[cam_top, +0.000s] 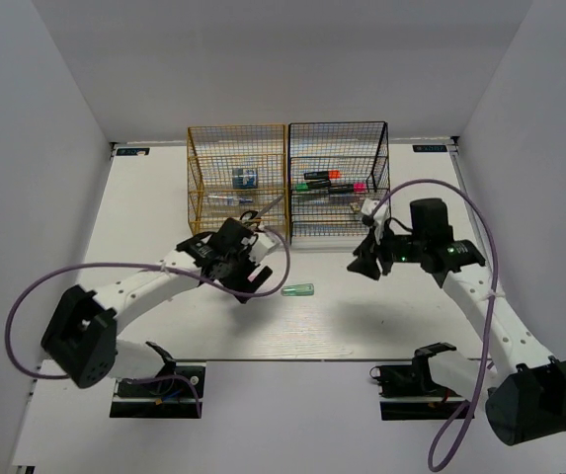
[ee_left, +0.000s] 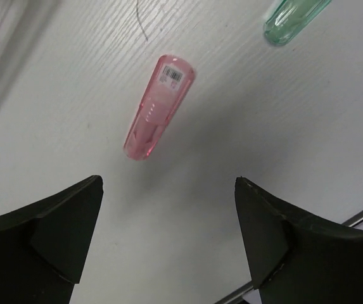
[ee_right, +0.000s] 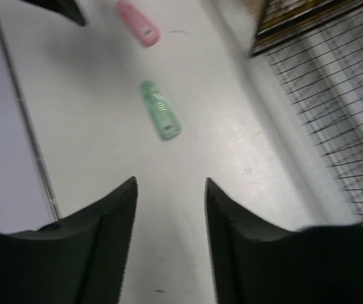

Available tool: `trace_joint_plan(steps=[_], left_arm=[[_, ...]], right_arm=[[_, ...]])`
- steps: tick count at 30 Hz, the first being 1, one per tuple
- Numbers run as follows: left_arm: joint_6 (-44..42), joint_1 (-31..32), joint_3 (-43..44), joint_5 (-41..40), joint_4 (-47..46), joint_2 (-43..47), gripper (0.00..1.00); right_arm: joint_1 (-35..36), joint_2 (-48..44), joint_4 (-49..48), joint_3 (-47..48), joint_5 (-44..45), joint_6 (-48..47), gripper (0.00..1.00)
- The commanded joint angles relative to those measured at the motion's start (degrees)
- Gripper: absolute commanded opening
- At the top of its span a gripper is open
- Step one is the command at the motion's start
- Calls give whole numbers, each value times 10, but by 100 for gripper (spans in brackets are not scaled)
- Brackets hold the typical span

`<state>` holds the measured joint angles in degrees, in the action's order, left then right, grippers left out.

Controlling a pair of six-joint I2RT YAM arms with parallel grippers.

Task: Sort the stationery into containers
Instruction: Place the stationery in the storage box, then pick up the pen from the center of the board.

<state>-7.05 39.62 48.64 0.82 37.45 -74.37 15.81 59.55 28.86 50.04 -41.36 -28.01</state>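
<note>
The left gripper will next go outward and down onto the pink capsule's middle (ee_left: 158, 108), with a slight turn to straddle the capsule's sides, because the capsule lies at a slant ahead of the open fingertips.
A pink capsule (ee_left: 159, 107) lies on the white table just ahead of my open, empty left gripper (ee_left: 168, 183); my left gripper (cam_top: 246, 276) hides it in the top view. A green capsule (cam_top: 299, 289) lies to its right, between both grippers; it also shows in the left wrist view (ee_left: 293, 19) and the right wrist view (ee_right: 161, 118). My right gripper (ee_right: 170, 182) is open and empty above the table, the pink capsule (ee_right: 138, 23) farther off. It hovers in front of the black rack (cam_top: 339, 183). The gold rack (cam_top: 236, 178) stands left of it.
Highlighters (cam_top: 332, 181) lie in the black rack. A blue tape roll (cam_top: 245, 178) and other small items sit in the gold rack. The black rack's mesh (ee_right: 333, 95) fills the right of the right wrist view. The table's front edge (cam_top: 292, 359) is near.
</note>
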Motion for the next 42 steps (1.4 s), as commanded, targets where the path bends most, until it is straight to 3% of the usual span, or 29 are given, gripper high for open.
trace_joint_plan(steps=[1, 2, 5, 12, 19, 31, 37, 38, 42], left_arm=[[-119, 6, 50, 30, -19, -67, 94], [-129, 6, 58, 38, -19, -79, 92], [-168, 5, 106, 48, -3, -133, 88], [-205, 4, 167, 16, 11, -220, 79], [-217, 1, 146, 24, 9, -235, 65], [-216, -20, 119, 59, 8, -263, 59], [-216, -23, 136, 71, 31, -293, 41], [-214, -22, 139, 74, 36, -302, 34], [-210, -23, 142, 80, 50, -317, 29]], right_arm=[[-2, -11, 44, -34, -100, -108, 45], [-3, -13, 55, -40, -115, -122, 26], [-5, -16, 71, -40, -123, -134, 13], [-17, -20, 74, -42, -125, -130, 22], [-29, -16, 70, -44, -121, -126, 22], [-45, -15, 69, -46, -131, -121, 22], [-54, -17, 69, -47, -137, -119, 22], [-60, -20, 69, -47, -140, -119, 22], [-64, -22, 71, -46, -148, -119, 22]])
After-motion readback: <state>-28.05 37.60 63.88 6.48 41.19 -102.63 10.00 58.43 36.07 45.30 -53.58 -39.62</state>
